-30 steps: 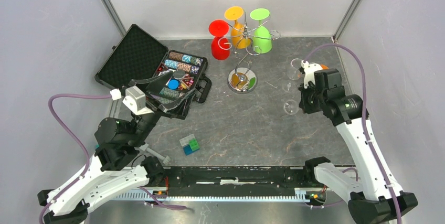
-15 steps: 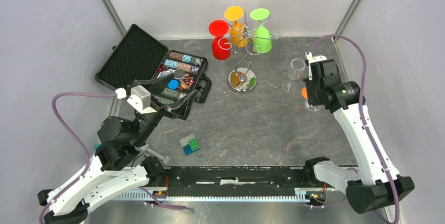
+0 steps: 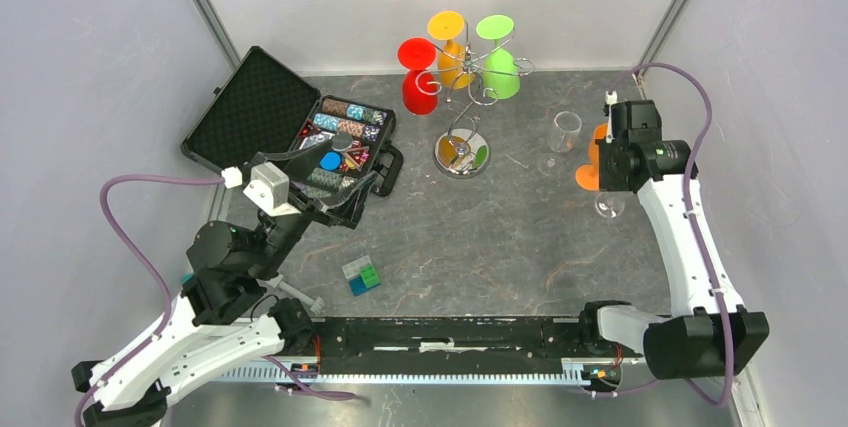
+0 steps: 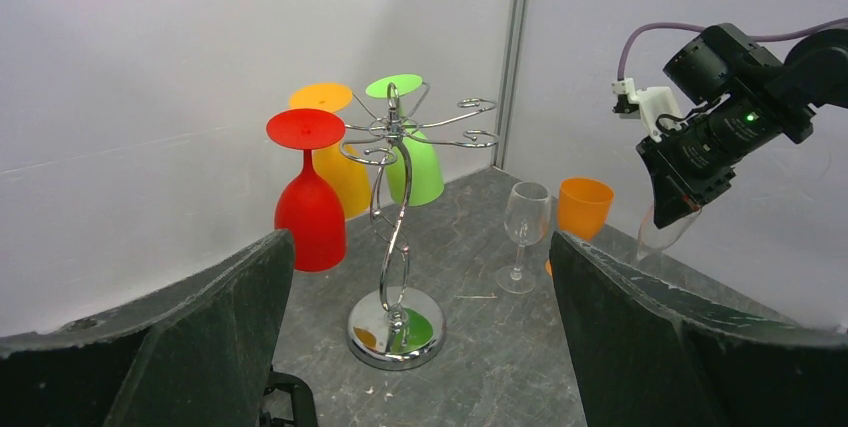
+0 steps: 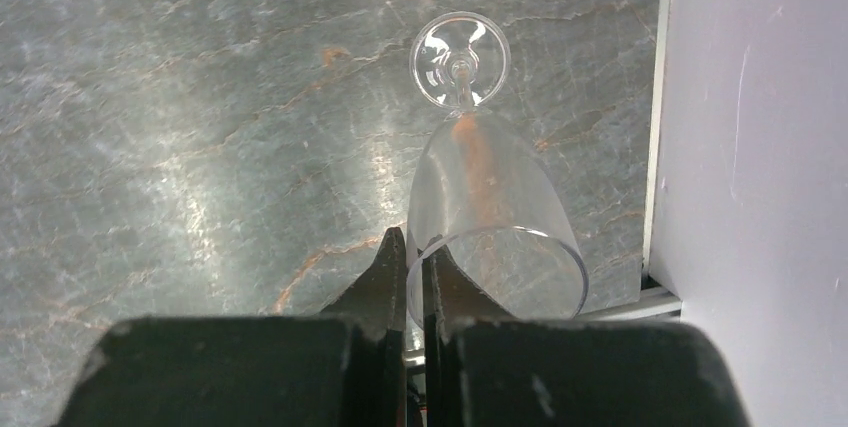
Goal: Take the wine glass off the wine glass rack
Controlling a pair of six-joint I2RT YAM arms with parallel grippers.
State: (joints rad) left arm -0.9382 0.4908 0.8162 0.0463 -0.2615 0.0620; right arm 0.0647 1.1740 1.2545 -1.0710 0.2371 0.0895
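I will move my right gripper outward and toward the wall, set the clear glass on the tabletop beside the orange one and release the clear glass's rim. The tabletop is bare there.
The wine glass rack [image 3: 463,112] stands at the back middle on a mirrored base [image 4: 395,332]. Red [image 4: 311,212], yellow [image 3: 452,52] and green [image 3: 499,72] glasses hang from it upside down. My right gripper [image 5: 415,247] is shut on the rim of a clear wine glass [image 5: 490,202], one finger inside the bowl and one outside. The glass hangs foot-down by the right wall [image 3: 609,209], well away from the rack. Whether its foot touches the table I cannot tell. My left gripper [image 4: 420,287] is open and empty, facing the rack from the near left.
A second clear wine glass [image 3: 563,133] and an orange glass [image 3: 592,162] stand on the table left of my right gripper. An open black case of poker chips [image 3: 330,137] lies at the back left. Small coloured blocks [image 3: 361,275] sit in front. The right wall [image 5: 760,147] is close.
My right arm has carried the clear glass to the right, past the orange glass and towards the wall. The left arm shifted slightly at first, then stayed still.
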